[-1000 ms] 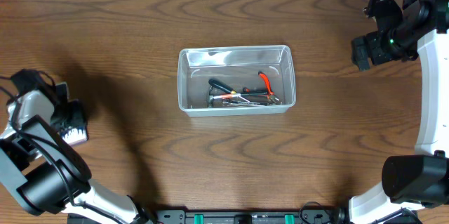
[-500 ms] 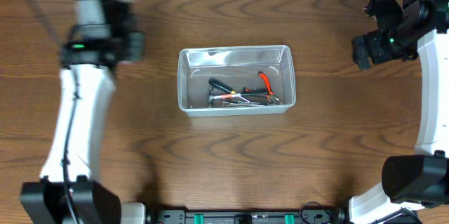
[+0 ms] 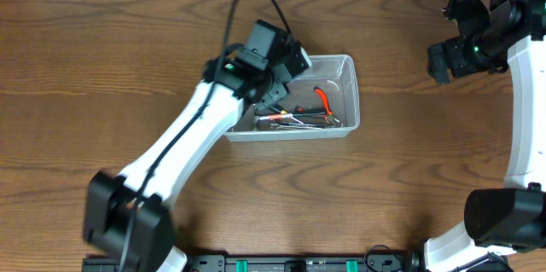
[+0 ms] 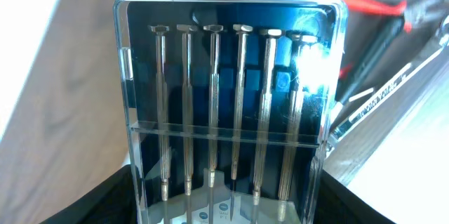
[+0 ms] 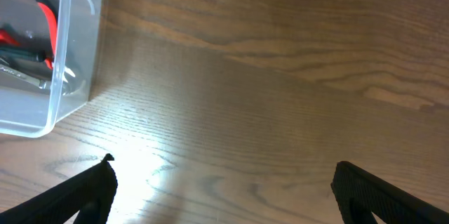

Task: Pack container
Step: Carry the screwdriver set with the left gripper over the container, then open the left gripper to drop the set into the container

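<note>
The container's bottom away from the red-handled pliers is below my left gripper, so my left gripper will go down into the container (image 3: 346, 93) next and release the blue case.
The clear plastic container (image 3: 346, 93) sits mid-table and holds red-handled pliers (image 3: 322, 101) and several dark metal tools (image 3: 281, 118). My left gripper (image 3: 279, 83) hangs over the container's left half, shut on a flat clear-fronted blue case of small screwdrivers (image 4: 228, 97). The case fills the left wrist view between my fingers (image 4: 91, 206), with the container floor and the red handle (image 4: 372, 3) behind it. My right gripper (image 3: 439, 63) is open and empty over bare table at the far right. The right wrist view shows it wide open (image 5: 224, 185), right of the container's corner (image 5: 70, 76).
The table's far edge runs along the top of the overhead view. Both arm bases stand at the front edge. The wood right of the container (image 5: 280, 76) holds nothing.
My left arm has swung from the table's left edge, past the back left, to over the container, carrying the case. The right arm has not moved.
</note>
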Motion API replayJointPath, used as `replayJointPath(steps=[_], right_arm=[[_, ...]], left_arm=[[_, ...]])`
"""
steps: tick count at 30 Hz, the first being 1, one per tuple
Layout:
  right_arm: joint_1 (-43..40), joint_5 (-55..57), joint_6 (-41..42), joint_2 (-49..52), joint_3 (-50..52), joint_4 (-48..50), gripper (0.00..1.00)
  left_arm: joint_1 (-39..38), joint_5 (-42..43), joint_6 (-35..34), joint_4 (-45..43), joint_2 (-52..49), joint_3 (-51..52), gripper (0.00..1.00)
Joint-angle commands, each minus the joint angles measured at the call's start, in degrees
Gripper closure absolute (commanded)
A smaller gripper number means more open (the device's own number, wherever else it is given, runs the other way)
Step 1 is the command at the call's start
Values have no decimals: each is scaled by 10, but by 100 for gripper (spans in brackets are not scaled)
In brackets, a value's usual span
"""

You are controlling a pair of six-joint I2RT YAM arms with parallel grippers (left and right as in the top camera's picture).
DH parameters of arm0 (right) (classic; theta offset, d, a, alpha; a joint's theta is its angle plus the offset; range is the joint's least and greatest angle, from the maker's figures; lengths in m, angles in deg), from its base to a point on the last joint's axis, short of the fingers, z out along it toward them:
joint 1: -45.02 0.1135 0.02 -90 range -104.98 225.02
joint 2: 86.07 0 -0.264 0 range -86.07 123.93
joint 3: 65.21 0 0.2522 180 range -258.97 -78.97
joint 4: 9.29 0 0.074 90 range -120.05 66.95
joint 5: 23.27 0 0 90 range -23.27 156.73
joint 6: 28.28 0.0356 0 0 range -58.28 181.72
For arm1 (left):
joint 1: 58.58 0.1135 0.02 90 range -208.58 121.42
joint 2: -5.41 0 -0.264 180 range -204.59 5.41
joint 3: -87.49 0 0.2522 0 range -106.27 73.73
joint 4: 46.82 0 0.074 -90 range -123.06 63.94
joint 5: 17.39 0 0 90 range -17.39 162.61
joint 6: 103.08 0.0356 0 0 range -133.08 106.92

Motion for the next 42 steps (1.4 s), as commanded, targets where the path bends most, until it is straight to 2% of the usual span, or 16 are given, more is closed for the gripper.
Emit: replayJointPath(steps=[1, 7, 17, 18, 22, 26, 28, 29, 38, 42], right_arm=[[-1, -6, 9, 0, 3, -1, 1], [-1, -6, 9, 0, 3, -7, 1], [-1, -6, 9, 0, 3, -7, 1], [-1, -6, 9, 0, 3, -7, 1], [-1, -6, 9, 0, 3, -7, 1], [-1, -6, 9, 0, 3, -7, 1], [-1, -6, 9, 0, 3, -6, 1], [-1, -6, 9, 0, 3, -6, 1], [-1, -6, 9, 0, 3, -4, 1], [-1, -7, 9, 0, 3, 3, 1]], left_arm=[[5, 19, 24, 4, -52, -1, 94], [5, 20, 24, 4, -137, -1, 94], [5, 20, 24, 12, -161, -1, 93], [5, 20, 24, 13, -161, -1, 83], [5, -11, 23, 8, -158, -2, 68], [1, -132, 22, 6, -130, -20, 47], [2, -143, 20, 8, -98, -37, 14], [2, -143, 17, 8, -83, -43, 3], [8, -142, 12, 29, 41, -61, 2], [18, -142, -79, 49, 87, -61, 2]])
